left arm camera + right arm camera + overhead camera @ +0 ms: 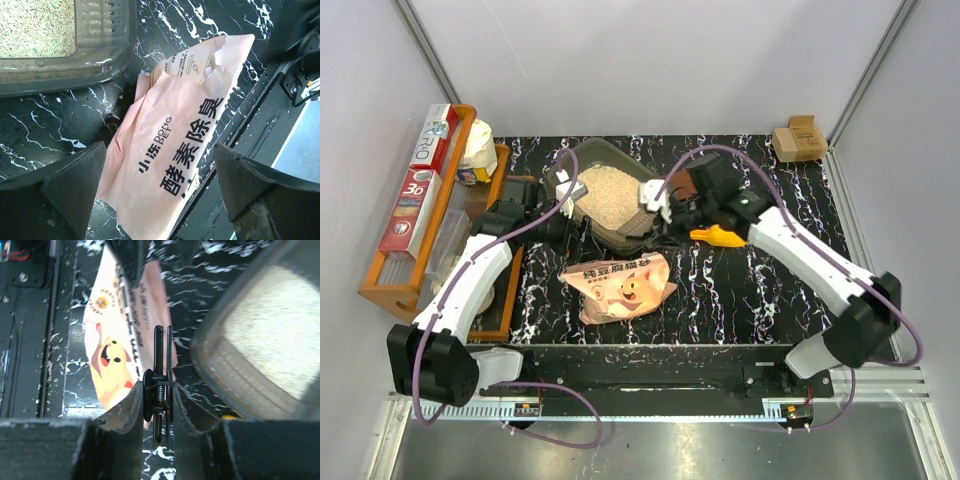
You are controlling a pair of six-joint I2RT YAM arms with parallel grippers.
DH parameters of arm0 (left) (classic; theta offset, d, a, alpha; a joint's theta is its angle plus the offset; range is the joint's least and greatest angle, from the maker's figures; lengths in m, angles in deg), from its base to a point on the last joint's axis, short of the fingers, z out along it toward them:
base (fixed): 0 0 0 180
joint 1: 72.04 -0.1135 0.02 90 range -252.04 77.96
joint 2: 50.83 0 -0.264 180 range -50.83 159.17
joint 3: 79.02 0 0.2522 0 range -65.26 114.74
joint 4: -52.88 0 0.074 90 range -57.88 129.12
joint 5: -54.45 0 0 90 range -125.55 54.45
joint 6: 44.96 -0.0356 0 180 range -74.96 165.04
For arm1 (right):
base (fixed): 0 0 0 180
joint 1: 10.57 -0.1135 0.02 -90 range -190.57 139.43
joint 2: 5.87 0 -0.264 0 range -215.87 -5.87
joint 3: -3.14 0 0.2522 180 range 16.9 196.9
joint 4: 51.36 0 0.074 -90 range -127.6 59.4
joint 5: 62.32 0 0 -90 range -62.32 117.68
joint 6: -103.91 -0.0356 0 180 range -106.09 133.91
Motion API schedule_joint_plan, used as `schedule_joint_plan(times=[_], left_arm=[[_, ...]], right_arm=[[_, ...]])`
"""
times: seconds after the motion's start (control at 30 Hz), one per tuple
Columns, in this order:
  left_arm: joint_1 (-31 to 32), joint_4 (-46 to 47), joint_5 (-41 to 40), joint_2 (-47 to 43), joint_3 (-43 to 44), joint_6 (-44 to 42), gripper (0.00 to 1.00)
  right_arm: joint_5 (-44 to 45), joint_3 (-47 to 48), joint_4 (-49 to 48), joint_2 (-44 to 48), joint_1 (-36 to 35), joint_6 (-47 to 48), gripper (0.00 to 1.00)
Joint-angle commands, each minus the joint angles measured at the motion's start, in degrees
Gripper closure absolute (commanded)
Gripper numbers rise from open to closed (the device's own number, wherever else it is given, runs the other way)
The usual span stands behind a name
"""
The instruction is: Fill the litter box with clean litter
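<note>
My right gripper should next move the clip (159, 365) it is holding to the right in the top view, back and down onto the tabletop beside the bag, because that spot is clear.
The dark grey litter box (582, 152) stands at the back middle of the table and holds pale beige clean litter (612, 192). The pink cartoon-printed bag (620, 285) is in front of it. My left gripper (560, 215) is open and empty above the box's near left corner. In the left wrist view the bag (185, 125) lies below its fingers (80, 180), with the box wall (65, 75) and litter (35, 27) beyond. My right gripper (159, 405) is shut on a black spring clip (159, 365) by the box's right edge (210, 360), above the bag (107, 350).
A yellow-orange scoop (718, 236) lies under my right wrist. An orange wooden rack (380, 285) with boxes stands along the left edge. A small cardboard box (798, 138) sits at the back right. A black rail (650, 375) runs along the front.
</note>
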Motion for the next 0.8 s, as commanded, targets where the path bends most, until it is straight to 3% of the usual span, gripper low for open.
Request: schedule_joint_plan(times=[0.0, 0.17, 0.27, 0.47, 0.6, 0.77], left_arm=[[-0.3, 4.3, 2.7, 2.1, 2.4, -0.3, 0.07], [-0.3, 4.3, 3.2, 2.9, 3.1, -0.6, 0.07], [-0.3, 5.0, 3.1, 3.2, 3.1, 0.1, 0.07], [-0.3, 5.3, -1.5, 3.4, 3.6, 2.5, 0.07], [-0.4, 4.7, -5.3, 3.4, 3.4, 6.7, 0.06], [-0.5, 3.2, -11.5, 5.0, 3.6, 17.5, 0.06]], right_arm=[[3.2, 2.6, 1.4, 8.8, 5.3, -5.2, 0.92], [4.5, -9.0, 11.5, 10.6, 18.4, -1.0, 0.87], [6.7, -15.0, 18.8, 8.9, 21.4, 4.7, 0.83], [8.6, -22.5, 18.9, 2.7, 25.0, 4.8, 0.71], [11.1, -21.4, 17.5, -4.3, 28.1, 1.1, 0.52], [11.8, -15.1, 17.4, -10.4, 37.2, 0.2, 0.29]])
